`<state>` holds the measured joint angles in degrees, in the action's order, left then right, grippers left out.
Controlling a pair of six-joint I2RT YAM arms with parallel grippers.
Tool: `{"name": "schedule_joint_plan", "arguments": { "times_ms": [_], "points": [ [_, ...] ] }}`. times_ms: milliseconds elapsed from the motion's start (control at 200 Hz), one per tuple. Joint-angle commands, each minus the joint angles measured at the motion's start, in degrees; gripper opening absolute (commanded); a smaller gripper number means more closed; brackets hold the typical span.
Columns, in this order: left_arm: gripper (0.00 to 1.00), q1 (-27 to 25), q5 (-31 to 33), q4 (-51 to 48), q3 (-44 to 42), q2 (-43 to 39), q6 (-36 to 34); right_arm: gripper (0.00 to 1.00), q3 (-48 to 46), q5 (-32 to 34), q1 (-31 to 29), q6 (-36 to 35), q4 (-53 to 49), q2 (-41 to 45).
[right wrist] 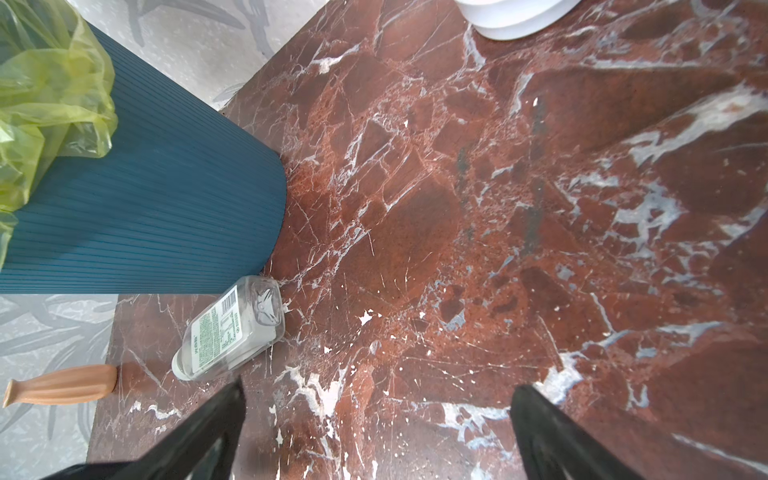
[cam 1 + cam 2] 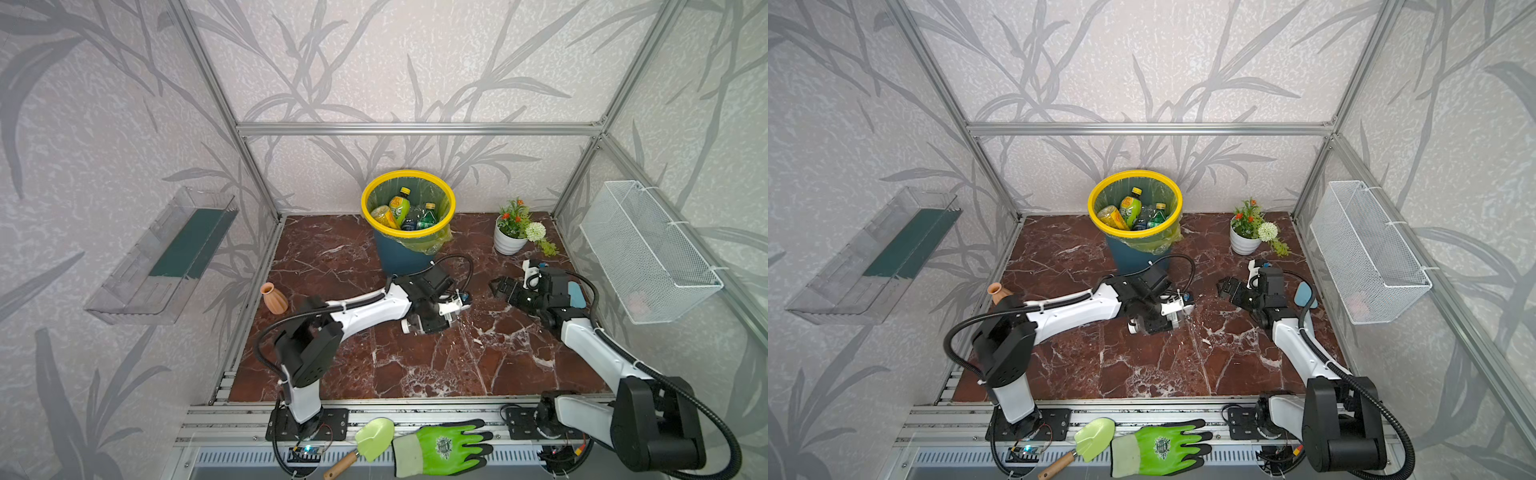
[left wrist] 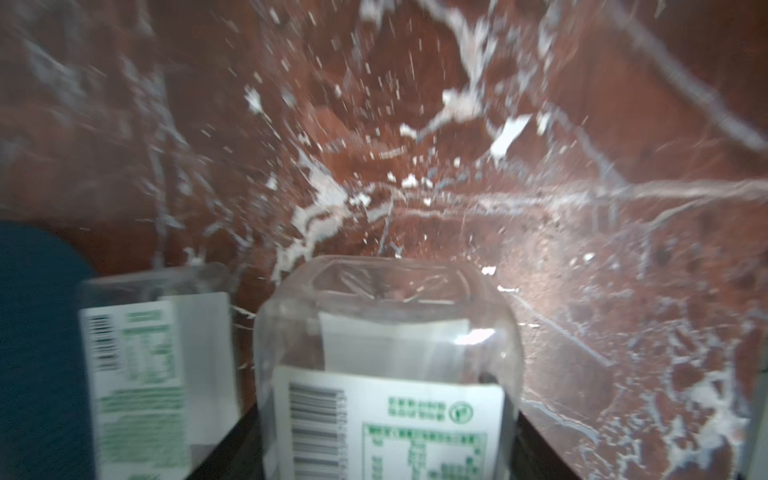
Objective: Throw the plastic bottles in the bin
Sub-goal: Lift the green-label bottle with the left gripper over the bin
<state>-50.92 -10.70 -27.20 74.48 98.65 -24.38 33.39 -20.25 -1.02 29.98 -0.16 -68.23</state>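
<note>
My left gripper needs to lift, swing outward over the liner's opening [image 2: 409,205] and release the flat clear bottle, because the bin's yellow rim stands high above the marble.
The bin [image 2: 399,257] is dark blue with a yellow rim and a green liner. It stands at the back middle and holds several bottles, among them a lime-labelled one [image 2: 400,205]. My left gripper [image 3: 384,419] is low over the marble in front of the bin, shut on a flat clear bottle [image 3: 386,332] with a white label. In both top views only the bottle's white end [image 2: 405,326] shows under the gripper [image 2: 432,320]. A second flat bottle [image 1: 232,328] lies by the bin's base [image 1: 145,216]. My right gripper [image 1: 378,388] hovers open and empty to the right [image 2: 500,286].
A terracotta vase [image 2: 274,299] stands at the left edge and a white flower pot [image 2: 509,241] stands at the back right. A wire basket [image 2: 648,249] hangs on the right wall, a clear shelf [image 2: 166,257] on the left. A green glove [image 2: 444,446] and trowel [image 2: 372,436] lie on the front rail.
</note>
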Motion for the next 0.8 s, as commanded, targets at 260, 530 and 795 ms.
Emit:
{"name": "schedule_joint_plan", "arguments": {
  "times_ms": [260,530,795],
  "points": [
    [0.38,3.44,15.55,38.25,-6.61,-39.39,8.09,1.0,1.59,-1.28,0.28,0.98,1.58,-0.42],
    [0.38,5.24,12.19,56.38,-1.69,-42.91,3.16,1.0,1.51,-2.16,0.29,2.36,3.03,-0.82],
    [0.42,16.12,10.23,51.67,9.61,-22.24,18.95,1.0,0.85,-1.79,0.31,1.8,1.87,1.29]
  ]
}}
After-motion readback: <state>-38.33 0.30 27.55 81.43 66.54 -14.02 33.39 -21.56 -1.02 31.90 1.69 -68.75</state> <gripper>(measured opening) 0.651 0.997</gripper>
